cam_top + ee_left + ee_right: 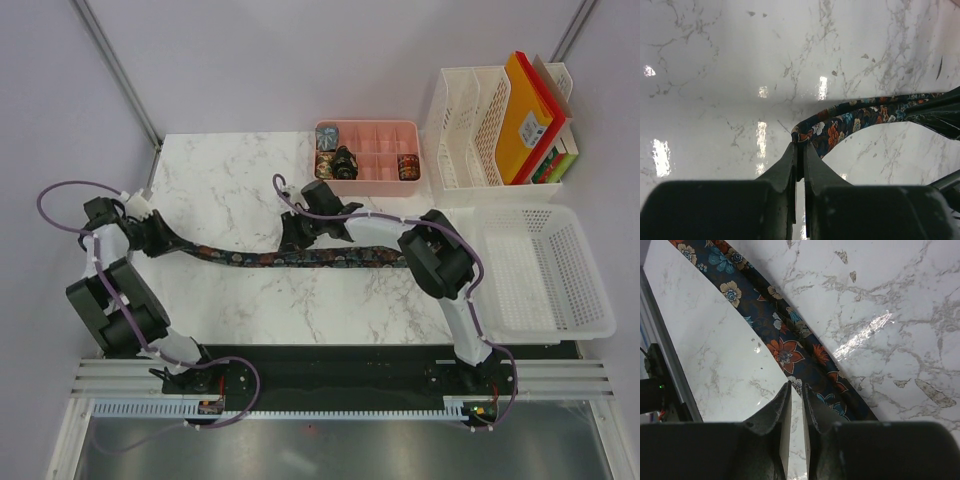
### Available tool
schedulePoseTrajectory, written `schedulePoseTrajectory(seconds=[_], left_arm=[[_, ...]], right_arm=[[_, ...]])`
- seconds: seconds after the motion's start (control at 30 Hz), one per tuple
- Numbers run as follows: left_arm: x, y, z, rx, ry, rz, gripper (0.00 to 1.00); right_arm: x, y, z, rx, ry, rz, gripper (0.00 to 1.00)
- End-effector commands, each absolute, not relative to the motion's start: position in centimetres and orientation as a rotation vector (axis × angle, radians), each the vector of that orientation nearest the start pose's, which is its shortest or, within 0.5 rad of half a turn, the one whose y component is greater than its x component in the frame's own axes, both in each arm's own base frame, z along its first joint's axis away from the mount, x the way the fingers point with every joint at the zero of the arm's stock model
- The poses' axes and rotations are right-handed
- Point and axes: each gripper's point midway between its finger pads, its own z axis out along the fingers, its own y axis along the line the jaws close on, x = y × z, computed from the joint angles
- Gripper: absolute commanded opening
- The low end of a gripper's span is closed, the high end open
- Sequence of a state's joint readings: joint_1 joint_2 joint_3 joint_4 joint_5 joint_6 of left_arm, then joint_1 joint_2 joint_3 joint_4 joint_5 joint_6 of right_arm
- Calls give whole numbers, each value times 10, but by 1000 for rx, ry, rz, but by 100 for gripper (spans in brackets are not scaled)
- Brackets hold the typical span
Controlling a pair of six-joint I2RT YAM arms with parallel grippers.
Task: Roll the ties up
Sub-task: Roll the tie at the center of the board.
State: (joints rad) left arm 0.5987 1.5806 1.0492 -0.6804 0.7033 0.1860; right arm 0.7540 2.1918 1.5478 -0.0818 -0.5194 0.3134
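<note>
The tie's flat part (262, 259) (885, 112) is below my left gripper and to its right in the top view, so I will fold the tie's left end over, down onto the flat part, and release it.
A dark floral tie (250, 258) lies stretched across the marble table, running left to right. My left gripper (158, 238) is shut on its narrow left tip; in the left wrist view the gripper (801, 142) pinches that tip and the tie (850, 120) curves off to the right. My right gripper (293, 238) stands over the tie's middle. In the right wrist view the gripper (796, 386) is all but shut, with a thin slit and nothing in it, its tips at the edge of the tie (785, 352). Rolled ties (345, 160) sit in the pink tray (380, 187).
A white file rack (460, 130) with orange and red books stands at the back right. A white mesh basket (540, 270) sits on the right beside the right arm. The table's left edge runs close to the left gripper.
</note>
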Motion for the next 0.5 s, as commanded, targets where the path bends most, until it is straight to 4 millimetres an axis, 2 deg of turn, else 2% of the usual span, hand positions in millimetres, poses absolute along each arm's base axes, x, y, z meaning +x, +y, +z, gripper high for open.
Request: schedulePoseTrajectory(seconds=[0.0,0.07,0.1,0.13,0.17,0.23,0.37,0.43,0.47], left_arm=[[313,65,134,-290,2405,-622,4],[313,61,135,-255,2434,-557,2],[314,49,135,-207,2452,-545,2],[313,48,135,-197,2468,-502,2],[315,35,135,-166,2483,-501,2],[316,31,130,-218,2531,-423,2],[318,-16,135,-157,2533,-504,2],[318,-32,134,-163,2533,-537,2],[315,-48,130,-132,2548,-559,2]], right_arm=[[342,448,123,-755,2195,1260,22],[344,440,130,-731,2198,1282,23],[344,435,130,-723,2209,1294,24],[344,432,131,-715,2215,1304,25],[344,429,134,-699,2217,1315,25],[344,422,135,-681,2229,1331,27],[343,408,138,-647,2245,1346,29],[343,401,141,-621,2251,1365,30],[341,397,136,-607,2271,1368,31]])
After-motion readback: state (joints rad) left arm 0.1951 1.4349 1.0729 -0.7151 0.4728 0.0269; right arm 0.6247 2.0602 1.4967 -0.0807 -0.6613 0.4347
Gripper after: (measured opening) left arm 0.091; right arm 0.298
